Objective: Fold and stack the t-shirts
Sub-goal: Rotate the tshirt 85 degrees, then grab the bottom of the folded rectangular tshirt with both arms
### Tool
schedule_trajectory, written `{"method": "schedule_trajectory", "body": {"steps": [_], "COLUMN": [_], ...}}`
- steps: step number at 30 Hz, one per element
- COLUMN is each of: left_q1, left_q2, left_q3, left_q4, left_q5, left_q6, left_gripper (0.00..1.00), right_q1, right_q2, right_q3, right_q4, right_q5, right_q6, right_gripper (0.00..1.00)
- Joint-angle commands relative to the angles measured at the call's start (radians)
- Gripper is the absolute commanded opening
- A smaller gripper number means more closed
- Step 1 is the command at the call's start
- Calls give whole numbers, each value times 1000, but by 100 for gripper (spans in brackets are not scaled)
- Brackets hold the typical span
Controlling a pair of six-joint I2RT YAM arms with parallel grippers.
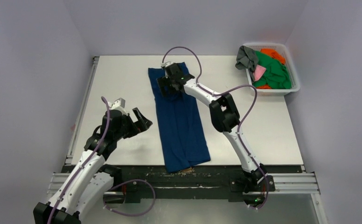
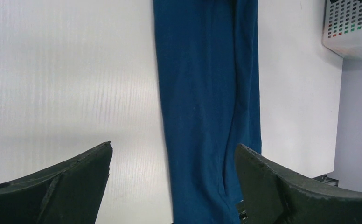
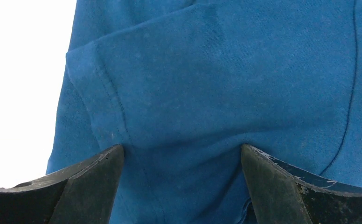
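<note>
The shirt's end hangs over the front edge of the table, so I will move my left gripper back, down and to the right in the top view, onto the shirt hem's nearest corner [image 1: 168,170] [image 2: 176,220] at that end.
A navy blue t-shirt [image 1: 181,126] lies folded lengthwise as a long strip down the middle of the table; its near end hangs over the front edge. My right gripper [image 1: 167,86] is open at the shirt's far end. In the right wrist view both fingertips press on the blue cloth [image 3: 216,70], next to a sleeve hem, with the gripper [image 3: 182,147] spread wide. My left gripper [image 1: 144,120] is open and empty, held above the bare table left of the shirt. In the left wrist view the gripper [image 2: 174,146] faces the shirt [image 2: 207,93]. No white graphic shows.
A white mesh basket [image 1: 291,70] stands at the back right, holding green [image 1: 274,70], orange [image 1: 272,53], grey [image 1: 247,57] and pink [image 1: 260,72] shirts. It shows in the left wrist view [image 2: 344,28]. Metal rails run along the table's left and front edges.
</note>
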Motion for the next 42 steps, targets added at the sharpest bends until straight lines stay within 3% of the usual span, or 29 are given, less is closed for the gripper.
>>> {"method": "schedule_trajectory", "body": {"steps": [1,7,12,17,20,26,31,35,42], "left_q1": [-2,-2,-2,-10,-62,-258,-395,-475,-532], "left_q2": [-1,32,118,184,213,274,331,410,533], "left_q3": [0,28,71,61,49,34,-37,-42,-20], "left_q4": [-46,-50,-53,7,17,18,84,127,213], "left_q5": [-26,-32,-1,65,66,37,49,34,18], "left_q6": [-15,-13,-9,-45,-72,-135,-213,-227,-232], "left_gripper": [100,100,100,100,100,96,90,78,53], "right_q1": [-11,-55,-95,-98,-98,-98,-98,-98,-98], "right_q2": [79,227,201,240,152,-232,-631,-876,-1149], "right_q3": [60,291,239,355,301,19,-493,-826,-1212], "right_q4": [-61,-181,-13,107,178,157,199,196,86], "right_q5": [138,163,79,-16,-77,-278,-226,-98,-94], "right_q6": [32,177,310,367,346,207,169,221,296], "right_gripper": [94,94,93,93,93,94,93,92,86]}}
